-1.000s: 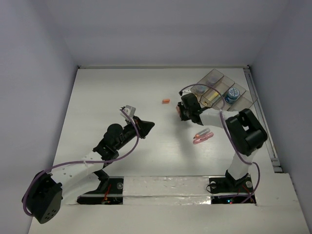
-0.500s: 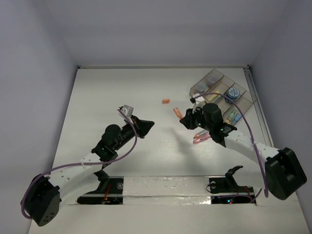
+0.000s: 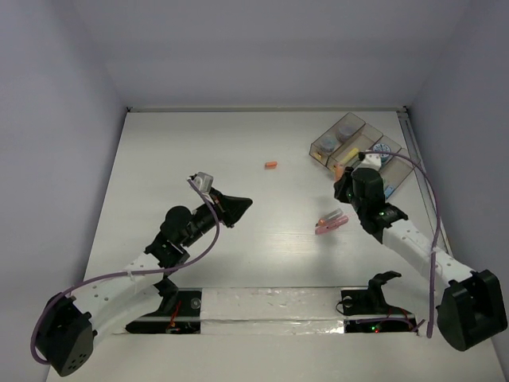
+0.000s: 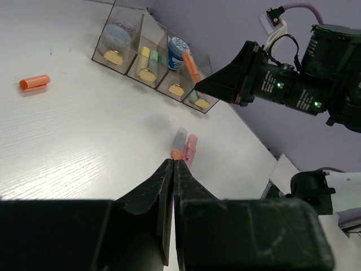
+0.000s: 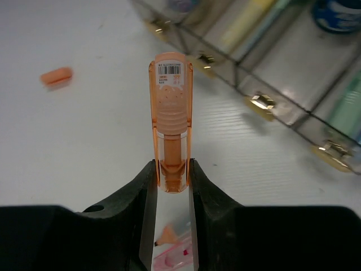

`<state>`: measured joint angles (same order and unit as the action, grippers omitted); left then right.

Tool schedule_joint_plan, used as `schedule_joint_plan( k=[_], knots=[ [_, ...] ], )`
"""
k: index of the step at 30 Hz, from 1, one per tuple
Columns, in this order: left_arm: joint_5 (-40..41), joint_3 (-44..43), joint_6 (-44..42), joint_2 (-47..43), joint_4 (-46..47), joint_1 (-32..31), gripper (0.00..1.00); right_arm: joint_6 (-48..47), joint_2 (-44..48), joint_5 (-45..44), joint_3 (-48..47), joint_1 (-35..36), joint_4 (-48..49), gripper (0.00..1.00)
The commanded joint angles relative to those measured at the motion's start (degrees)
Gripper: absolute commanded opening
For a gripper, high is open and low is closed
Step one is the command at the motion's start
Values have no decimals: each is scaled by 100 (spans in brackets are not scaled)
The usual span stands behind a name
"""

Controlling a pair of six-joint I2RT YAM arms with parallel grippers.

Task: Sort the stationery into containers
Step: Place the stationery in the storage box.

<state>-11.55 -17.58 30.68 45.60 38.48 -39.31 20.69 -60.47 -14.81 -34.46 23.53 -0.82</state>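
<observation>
I should swing my right gripper to the right in the top view and turn it, so the orange stick comes over the end bin. Green and light-blue sticks lie in that bin.
My right gripper (image 5: 171,172) is shut on an orange stick (image 5: 171,116) and holds it roughly level above the table, just in front of the containers (image 5: 265,68). In the top view this gripper (image 3: 340,177) is next to the row of clear bins (image 3: 359,151), which hold yellow, green and light-blue sticks and a blue tub. A pink stick and an orange-tipped stick (image 3: 331,222) lie together on the table. A small orange stub (image 3: 271,165) lies farther back. My left gripper (image 3: 242,204) is shut and empty, pointing at the pink pair (image 4: 185,148).
The right arm's black wrist (image 4: 282,84) shows in the left wrist view, hanging by the bins (image 4: 152,59). A rail (image 3: 429,199) runs along the table's right edge. White walls close the back and sides.
My right gripper has carried the orange stick up and right, in front of the bins. The left arm has barely moved.
</observation>
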Motion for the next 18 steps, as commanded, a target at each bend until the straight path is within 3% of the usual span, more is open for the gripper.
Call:
schedule_joint_plan(
  k=[1,7,12,18],
  knots=[
    [-172,80,79,-140,423,-15,2,672,298,-954,-342,-671,-638,0],
    [-233,97,123,-148,476,-15,2,796,167,-867,-588,-1525,-1113,0],
    [-260,106,132,-131,494,-68,2,753,-403,-216,-702,-2640,-789,0],
    [-242,97,114,-113,485,-68,2,779,-932,373,-791,-3196,-533,0]
  ],
)
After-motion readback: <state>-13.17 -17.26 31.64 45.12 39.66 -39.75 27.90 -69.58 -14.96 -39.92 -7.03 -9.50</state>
